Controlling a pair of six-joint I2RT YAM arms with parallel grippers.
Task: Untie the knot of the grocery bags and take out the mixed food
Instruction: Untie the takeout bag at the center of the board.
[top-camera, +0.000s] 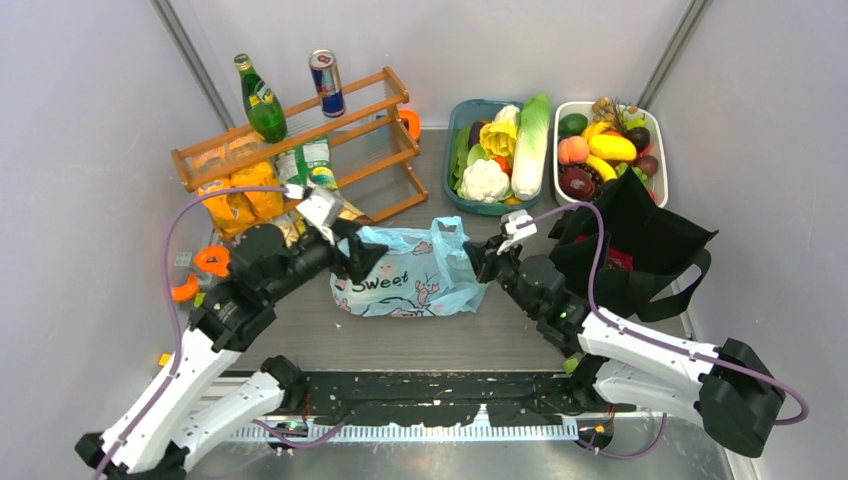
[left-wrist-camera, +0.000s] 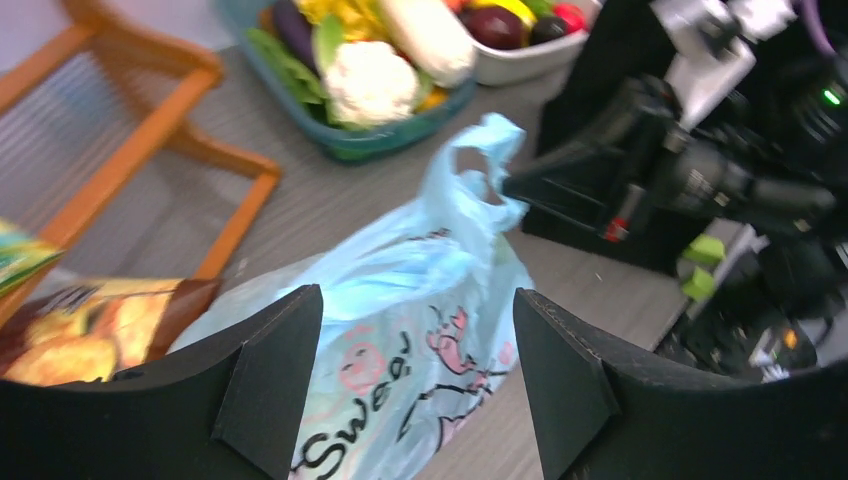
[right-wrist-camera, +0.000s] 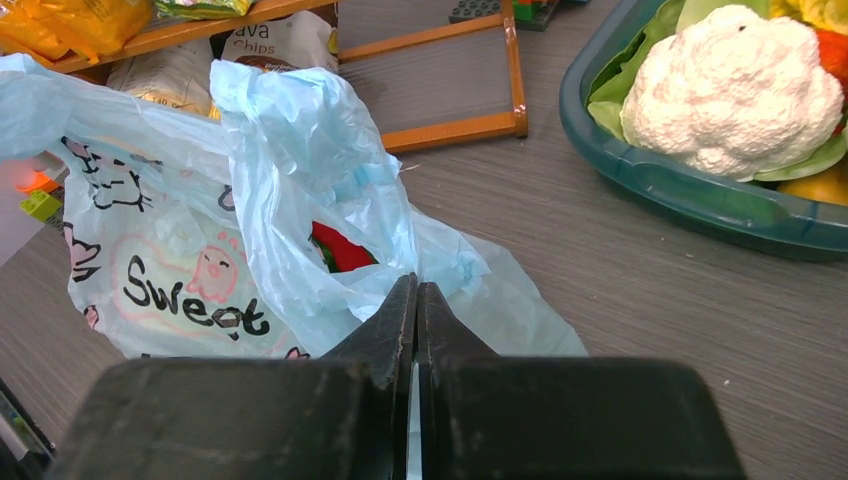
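Note:
I will next move my left gripper down around the handle by the rack, because my right gripper already pinches the opposite side.
The light-blue "Sweet" bag (top-camera: 410, 275) lies mid-table. Its mouth gapes in the right wrist view (right-wrist-camera: 300, 150), with a red and green item (right-wrist-camera: 338, 248) inside. One handle loop (left-wrist-camera: 480, 170) stands up loose, and I see no tight knot. My left gripper (top-camera: 365, 255) is open at the bag's left end, with the bag (left-wrist-camera: 400, 290) ahead between its fingers (left-wrist-camera: 270, 380). My right gripper (top-camera: 478, 258) is shut at the bag's right edge, its tips (right-wrist-camera: 416, 290) pinching pale plastic. The black tote (top-camera: 640, 245) sits behind the right arm with its straps slack.
A wooden rack (top-camera: 300, 130) at back left carries a green bottle (top-camera: 262, 100), a can (top-camera: 326, 83) and crisp packs (top-camera: 235, 200). A teal tray (top-camera: 455, 150) of vegetables and a white fruit bowl (top-camera: 660, 170) stand at the back. Orange tools (top-camera: 205, 265) lie at left.

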